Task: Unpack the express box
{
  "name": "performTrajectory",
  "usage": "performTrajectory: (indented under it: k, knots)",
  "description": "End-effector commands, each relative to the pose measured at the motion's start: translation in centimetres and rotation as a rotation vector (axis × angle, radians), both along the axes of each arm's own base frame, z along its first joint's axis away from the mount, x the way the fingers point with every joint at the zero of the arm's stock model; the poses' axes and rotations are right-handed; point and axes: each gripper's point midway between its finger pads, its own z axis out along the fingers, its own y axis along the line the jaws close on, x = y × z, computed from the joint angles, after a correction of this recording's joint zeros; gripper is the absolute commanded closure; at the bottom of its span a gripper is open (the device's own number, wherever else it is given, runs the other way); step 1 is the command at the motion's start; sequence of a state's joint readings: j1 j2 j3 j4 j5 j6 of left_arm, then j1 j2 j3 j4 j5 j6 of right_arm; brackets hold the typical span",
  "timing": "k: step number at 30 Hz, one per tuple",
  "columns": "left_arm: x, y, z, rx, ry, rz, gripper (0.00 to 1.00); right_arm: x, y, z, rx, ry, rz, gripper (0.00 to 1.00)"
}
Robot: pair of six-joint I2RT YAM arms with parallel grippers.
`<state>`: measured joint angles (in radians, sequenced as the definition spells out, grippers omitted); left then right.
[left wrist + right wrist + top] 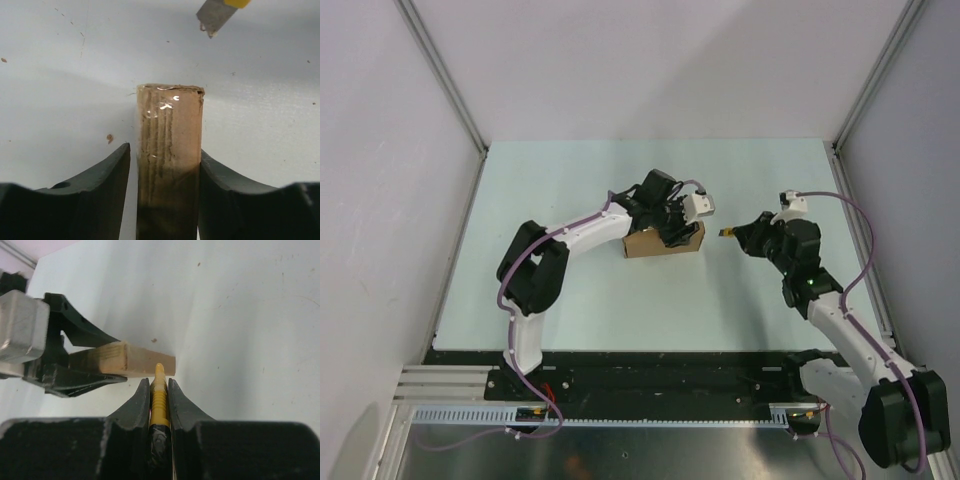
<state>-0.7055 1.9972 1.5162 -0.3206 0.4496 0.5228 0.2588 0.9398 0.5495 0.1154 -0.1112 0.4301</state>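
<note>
The robot will next move its right gripper down toward the open table beside the box's end and set down the yellow utility knife (728, 235), because the knife's blade hangs clear there.
The express box (655, 245) is a small brown cardboard box at mid table. My left gripper (678, 232) reaches over it from the left and is shut on it. In the left wrist view the box (170, 130) stands between the two dark fingers (107, 185); the right one presses on it and the left one sits a sliver off. My right gripper (745, 238) is shut on a yellow utility knife (728, 235), just right of the box. In the right wrist view the knife (159, 395) points at the box's end (145, 360). The blade tip (214, 17) hangs beyond the box end, apart from it.
The pale green table (570, 300) is bounded by white walls and slanted metal posts (450, 90). A black rail (640, 365) with the arm bases runs along the near edge. Small brown crumbs (109, 137) lie on the table beside the box.
</note>
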Motion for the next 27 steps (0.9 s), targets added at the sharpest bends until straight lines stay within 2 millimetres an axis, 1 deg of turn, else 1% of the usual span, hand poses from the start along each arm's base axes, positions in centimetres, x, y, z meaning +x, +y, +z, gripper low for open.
performTrajectory:
  k: [1, 2, 5, 6, 8, 9, 10, 11, 12, 14, 15, 16, 18, 19, 20, 22, 23, 25, 27]
  knots:
    - [-2.3, 1.7, -3.8, 0.094, 0.161, 0.011, 0.43, 1.6, -0.5, 0.1, 0.025, 0.052, -0.043, 1.0]
    - [-2.2, 1.6, -3.5, 0.089, 0.153, 0.007, 0.42, 1.9, -0.6, -1.2, 0.021, 0.095, -0.05, 1.0]
    - [-1.8, 1.1, -2.2, 0.066, 0.127, -0.003, 0.4, 2.1, -0.6, -2.9, 0.018, 0.154, -0.048, 1.0]
    - [-1.6, 0.9, -1.9, 0.059, 0.12, -0.004, 0.39, 2.2, -0.6, -3.9, 0.014, 0.188, -0.057, 0.99]
    - [-1.6, 0.8, -1.3, 0.047, 0.112, -0.011, 0.37, 2.5, -1.0, -5.1, 0.02, 0.237, -0.077, 0.99]
    - [-1.5, 0.6, -0.7, 0.037, 0.103, -0.017, 0.36, 2.6, -1.1, -6.4, 0.02, 0.282, -0.091, 0.98]
    - [-1.5, 0.5, -0.4, 0.032, 0.098, -0.019, 0.34, 2.7, -1.4, -7.0, 0.024, 0.308, -0.105, 0.97]
    - [-1.5, 0.4, -0.2, 0.028, 0.094, -0.024, 0.18, 2.7, -1.5, -7.6, 0.038, 0.333, -0.121, 0.94]
    - [-1.5, 0.4, 0.1, 0.023, 0.089, -0.028, 0.11, 2.8, -1.8, -9.1, 0.036, 0.377, -0.137, 0.94]
    - [-1.5, 0.5, 0.1, 0.022, 0.087, -0.029, 0.0, 3.0, -1.8, -10.2, 0.057, 0.418, -0.139, 0.93]
    - [-1.6, 0.6, -0.1, 0.027, 0.089, -0.031, 0.0, 3.1, -2.0, -11.2, 0.069, 0.45, -0.151, 0.93]
    - [-1.5, 0.6, -0.2, 0.028, 0.087, -0.031, 0.0, 3.2, -2.0, -11.7, 0.079, 0.466, -0.153, 0.91]
    - [-1.7, 0.7, -0.6, 0.036, 0.09, -0.035, 0.0, 3.3, -1.9, -12.1, 0.1, 0.486, -0.157, 0.84]
    - [-1.6, 0.8, -0.8, 0.039, 0.091, -0.035, 0.0, 3.3, -2.0, -12.6, 0.104, 0.505, -0.16, 0.8]
    - [-1.6, 0.8, -0.8, 0.039, 0.092, -0.033, 0.0, 3.2, -1.9, -12.7, 0.112, 0.51, -0.161, 0.72]
    - [-1.5, 0.9, -0.8, 0.041, 0.09, -0.032, 0.0, 3.1, -2.1, -12.9, 0.118, 0.525, -0.175, 0.62]
    - [-1.4, 0.9, -0.7, 0.04, 0.087, -0.03, 0.0, 3.2, -2.3, -12.9, 0.114, 0.524, -0.188, 0.53]
    - [-1.3, 0.9, -0.5, 0.039, 0.083, -0.029, 0.0, 3.2, -2.8, -12.9, 0.096, 0.527, -0.213, 0.43]
    - [-1.2, 0.9, -0.2, 0.035, 0.076, -0.028, 0.0, 3.1, -3.2, -12.6, 0.076, 0.543, -0.227, 0.39]
